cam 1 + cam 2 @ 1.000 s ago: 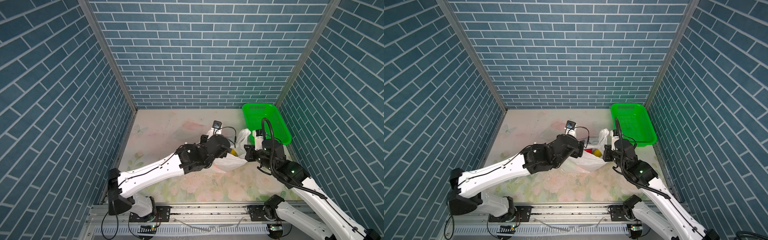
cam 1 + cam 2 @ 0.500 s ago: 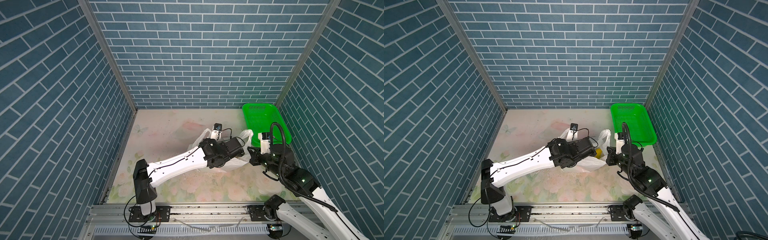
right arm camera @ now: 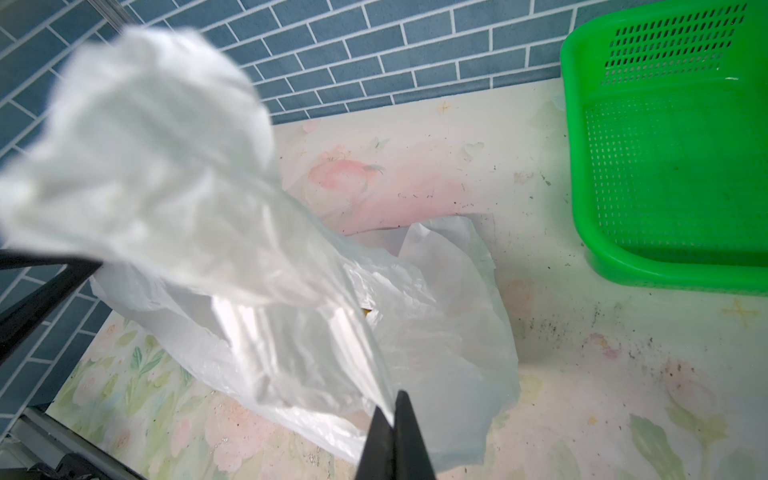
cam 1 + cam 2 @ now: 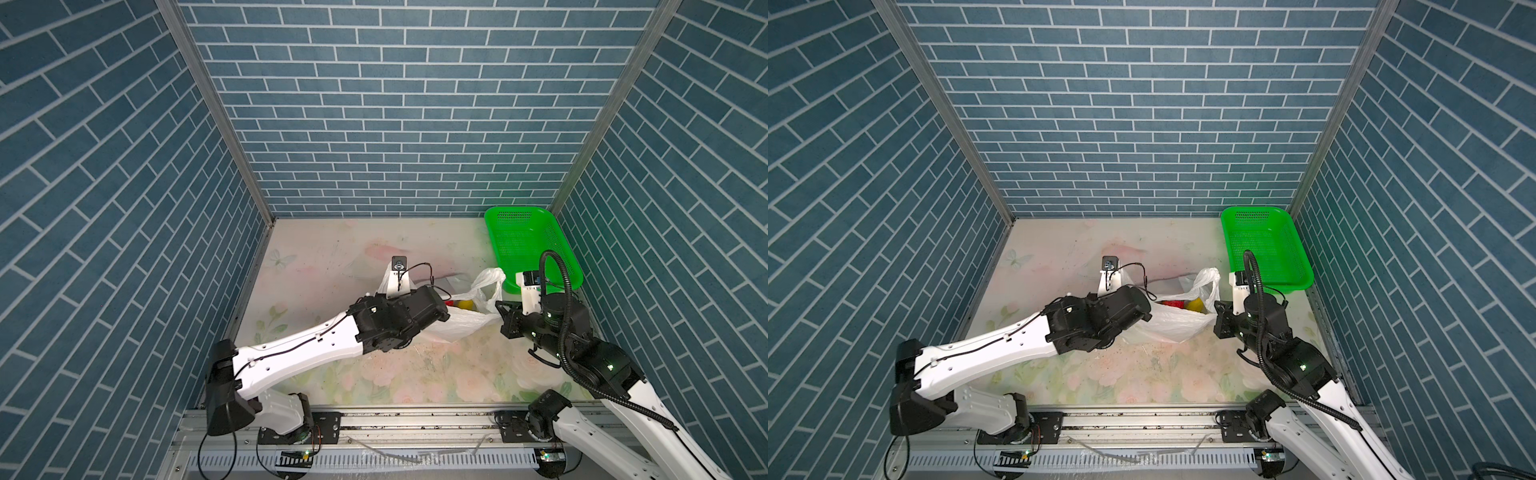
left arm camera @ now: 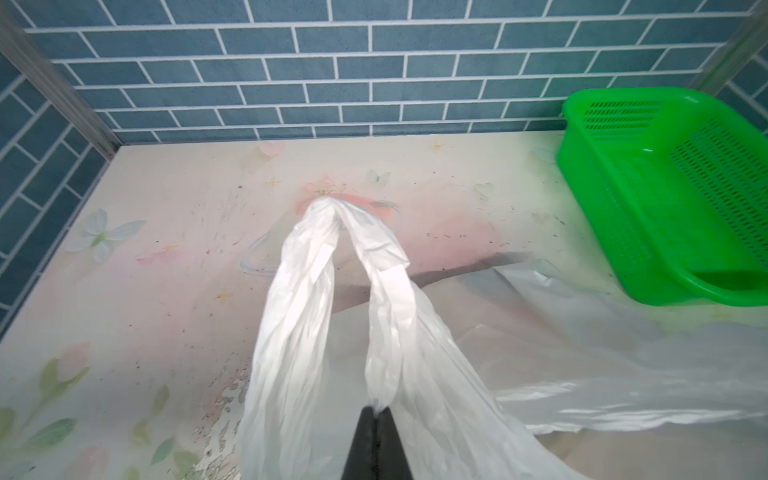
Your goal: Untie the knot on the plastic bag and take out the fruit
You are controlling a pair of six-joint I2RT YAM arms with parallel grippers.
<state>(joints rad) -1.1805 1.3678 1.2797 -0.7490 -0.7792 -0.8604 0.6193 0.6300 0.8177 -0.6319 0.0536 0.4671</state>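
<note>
I should next lower my right gripper and pull it back to let go of the bag's rim over the near floral tabletop, which is below my right gripper and nearer my base.
The white plastic bag (image 4: pixel 461 328) (image 4: pixel 1173 326) lies between my two grippers with its mouth gaping upward. Fruit shows inside it: a red piece (image 4: pixel 1172 304) and a yellow piece (image 4: pixel 1196 306). No knot is in view; the handle loops stand apart. My left gripper (image 5: pixel 377 411) is shut on the base of one handle loop (image 5: pixel 299 291), which rises in front of it. In both top views its fingertips hide behind its black wrist. My right gripper (image 3: pixel 394 405) (image 4: pixel 1216 323) is shut on the bag's rim below the other loop (image 4: pixel 1206 278).
A green perforated basket (image 4: pixel 515 210) (image 4: pixel 1254 210) (image 5: pixel 623 187) (image 3: pixel 582 166) stands at the back right corner, just behind the right wrist. Blue brick walls close in the floral table on three sides. The left forearm (image 4: pixel 311 349) lies diagonally across the front left.
My left gripper has stayed shut on the bag's handle loop. The left arm swung its elbow about and settled left of the bag; the right gripper kept its hold, shifting slightly frontward.
</note>
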